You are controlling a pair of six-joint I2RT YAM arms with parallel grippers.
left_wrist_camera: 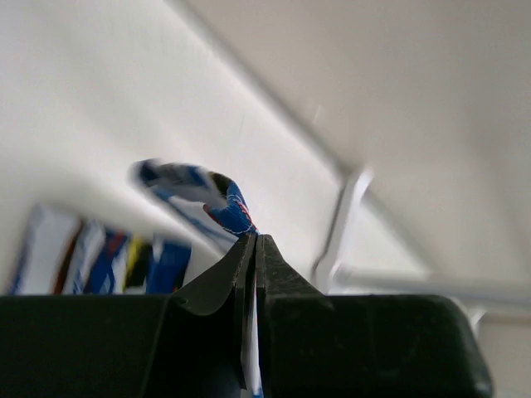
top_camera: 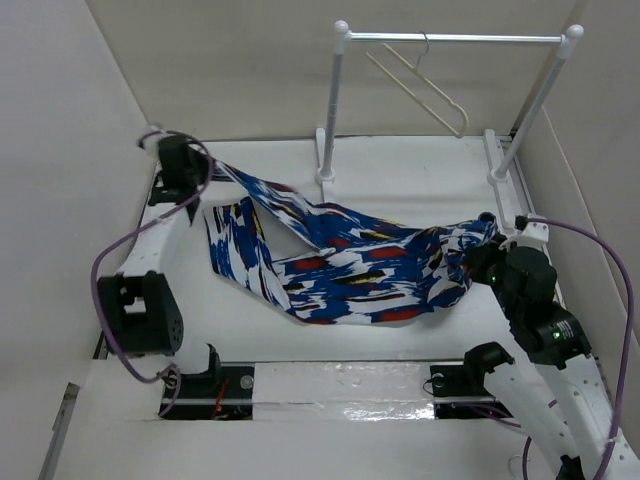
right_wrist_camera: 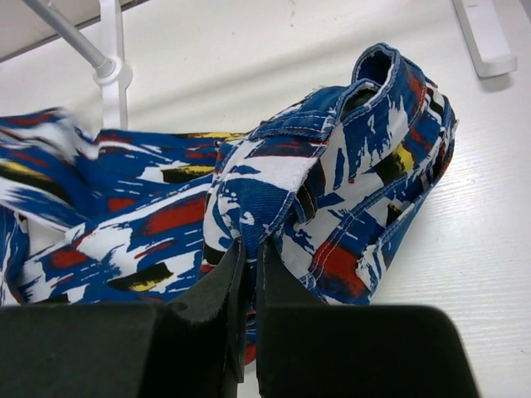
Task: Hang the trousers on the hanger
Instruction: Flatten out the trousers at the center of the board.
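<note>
The trousers' waistband should next go down to the left in the top view, toward the spread trouser cloth on the tabletop, where my right gripper will release it.
The blue patterned trousers point(top_camera: 350, 265) stretch across the table between both arms, sagging in the middle. My left gripper point(top_camera: 205, 168) at the far left is shut on one leg end point(left_wrist_camera: 228, 207), held above the table. My right gripper point(top_camera: 487, 240) at the right is shut on the bunched waistband point(right_wrist_camera: 332, 182); in the right wrist view its jaws pinch a fold of fabric. The cream hanger point(top_camera: 420, 85) hangs by its hook from the rail at the back, apart from the trousers.
The white garment rail point(top_camera: 455, 38) stands at the back on two posts point(top_camera: 333, 110) with flat feet. White walls close in left, back and right. The rail also shows blurred in the left wrist view point(left_wrist_camera: 344, 224).
</note>
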